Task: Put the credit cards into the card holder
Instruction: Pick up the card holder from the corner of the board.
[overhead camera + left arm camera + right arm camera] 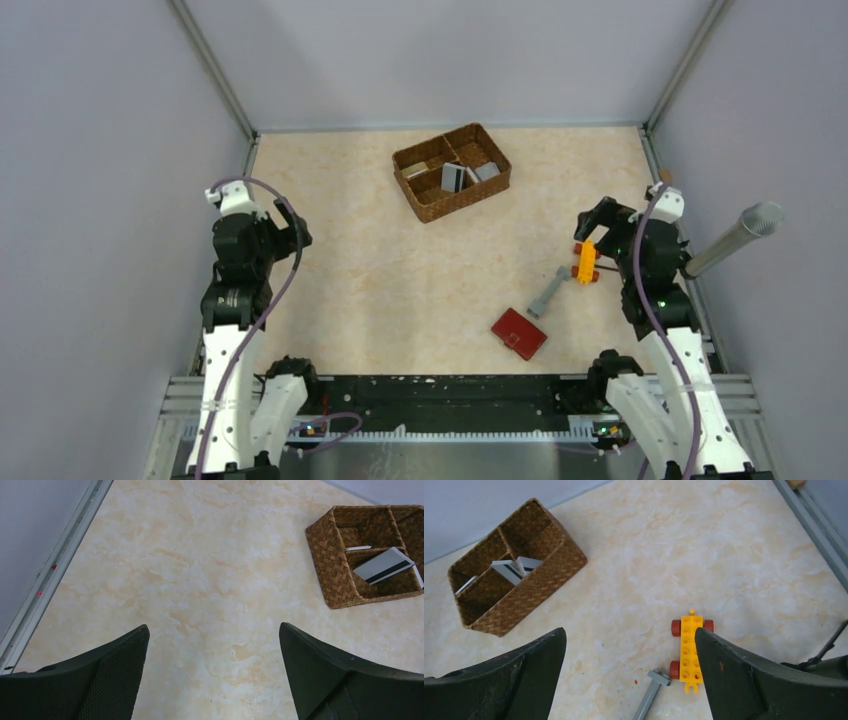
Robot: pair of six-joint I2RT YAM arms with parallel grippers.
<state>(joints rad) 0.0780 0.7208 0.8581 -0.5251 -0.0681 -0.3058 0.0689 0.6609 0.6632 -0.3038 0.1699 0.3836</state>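
My right gripper will next swing back toward my base, turn and go down to close on the card holder's strapped edge (510, 344), as the card holder lies shut and flat on the tabletop.
The credit cards (453, 177) stand and lie inside a brown divided wicker basket (425, 200) at the back of the table. A grey card with a dark stripe (384, 565) leans in one compartment, and a thin white one (357, 547) lies beside it. The right wrist view shows the cards (514, 569) too. The card holder (519, 333), a dark red closed wallet, lies near the front, right of centre. My left gripper (291, 228) (214, 626) hovers open over bare table at the left. My right gripper (592, 226) (630, 630) is open at the right, with nothing between its fingers.
A yellow toy chassis with red wheels (586, 262) (689, 647) and a grey post with a square block at each end (651, 692) lie under my right gripper. A metal cylinder (735, 238) slants in at the right wall. Grey walls and rails bound the table.
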